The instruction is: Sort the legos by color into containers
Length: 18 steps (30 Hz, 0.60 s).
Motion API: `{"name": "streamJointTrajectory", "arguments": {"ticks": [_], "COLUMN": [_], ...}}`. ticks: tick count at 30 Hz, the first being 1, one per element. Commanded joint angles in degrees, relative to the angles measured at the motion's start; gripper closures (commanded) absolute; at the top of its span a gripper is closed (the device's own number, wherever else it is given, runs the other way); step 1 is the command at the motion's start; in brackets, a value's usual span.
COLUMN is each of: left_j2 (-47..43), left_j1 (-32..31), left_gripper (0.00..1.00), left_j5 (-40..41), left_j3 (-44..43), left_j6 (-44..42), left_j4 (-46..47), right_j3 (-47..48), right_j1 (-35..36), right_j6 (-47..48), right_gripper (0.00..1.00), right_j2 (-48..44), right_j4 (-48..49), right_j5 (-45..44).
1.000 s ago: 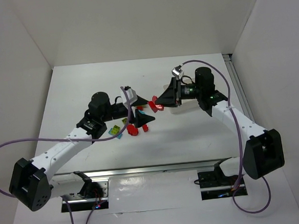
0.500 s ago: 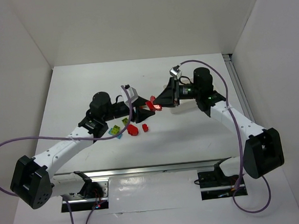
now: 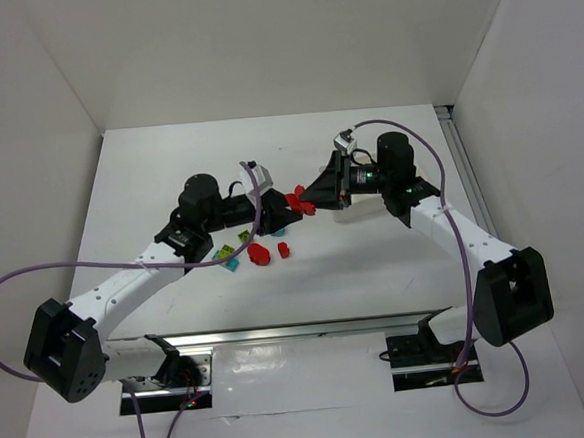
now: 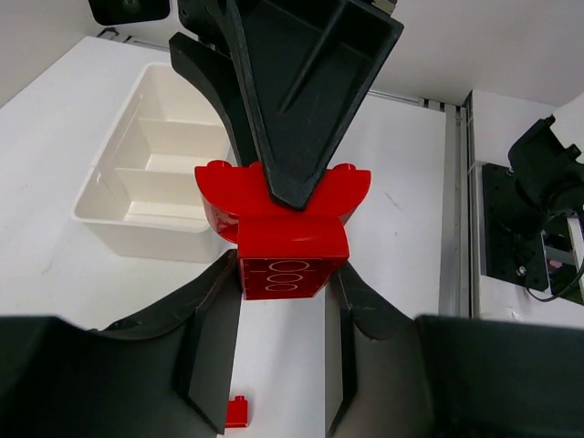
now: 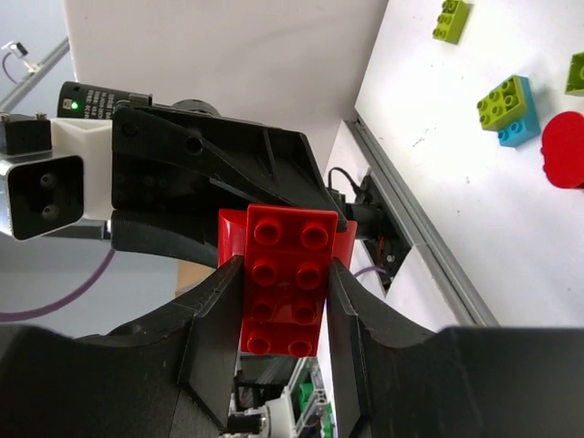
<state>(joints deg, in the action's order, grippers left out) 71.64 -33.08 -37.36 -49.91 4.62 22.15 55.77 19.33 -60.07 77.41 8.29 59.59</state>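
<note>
The tray's empty end section is outward and below the left gripper, so the right gripper needs to move off it next, outward and down, to release the brick.
A red lego (image 3: 298,200), a flat brick joined to a wider arched red piece, hangs in the air between both arms. My right gripper (image 5: 285,274) is shut on the sides of the studded brick (image 5: 285,274). My left gripper (image 4: 283,278) faces it, its fingertips pressed on the two sides of the same red lego (image 4: 285,260). The white three-compartment tray (image 4: 137,214) lies beyond on the table; its visible compartments hold nothing. Loose legos lie below: a round red one (image 3: 258,253), a small red one (image 3: 283,249), and yellow-green and cyan ones (image 3: 229,253).
The right wrist view shows a green-on-cyan stack (image 5: 509,108), a yellow-green brick (image 5: 452,18) and the round red piece (image 5: 564,151) on the table. A small red brick (image 4: 236,411) lies under my left gripper. A metal rail (image 4: 453,201) runs along the table's right side.
My left gripper, already beside the right gripper, closed on the red lego held there. The right gripper barely moved.
</note>
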Motion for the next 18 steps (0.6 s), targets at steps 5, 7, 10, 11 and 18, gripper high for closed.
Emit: {"name": "streamJointTrajectory", "arguments": {"ticks": [5, 7, 10, 11, 18], "left_j2": [0.70, -0.97, -3.69, -3.70, -1.68], "left_j1": [-0.41, -0.41, -0.41, -0.41, -0.41], "left_gripper": [1.00, 1.00, 1.00, 1.00, 1.00], "left_j5": [2.03, 3.61, 6.86, 7.48, 9.94], "left_j3": [-2.92, -1.43, 1.39, 1.39, -3.68], "left_j6": [0.65, 0.65, 0.65, 0.65, 3.46], "left_j4": [0.26, 0.87, 1.40, 0.71, -9.64], "right_j3": [2.41, 2.94, 4.17, 4.17, 13.21], "right_j1": [-0.69, -3.15, -6.31, -6.93, -8.87], "right_j6": [9.44, 11.20, 14.19, 14.72, 25.43], "right_gripper": [0.80, 0.80, 0.80, 0.80, 0.80], "right_j2": [-1.02, -1.03, -1.03, -1.03, 2.74], "right_j4": [-7.85, -11.36, -14.96, -14.97, -29.10], "right_j5": [-0.52, -0.53, -1.05, -1.06, -19.55]}}
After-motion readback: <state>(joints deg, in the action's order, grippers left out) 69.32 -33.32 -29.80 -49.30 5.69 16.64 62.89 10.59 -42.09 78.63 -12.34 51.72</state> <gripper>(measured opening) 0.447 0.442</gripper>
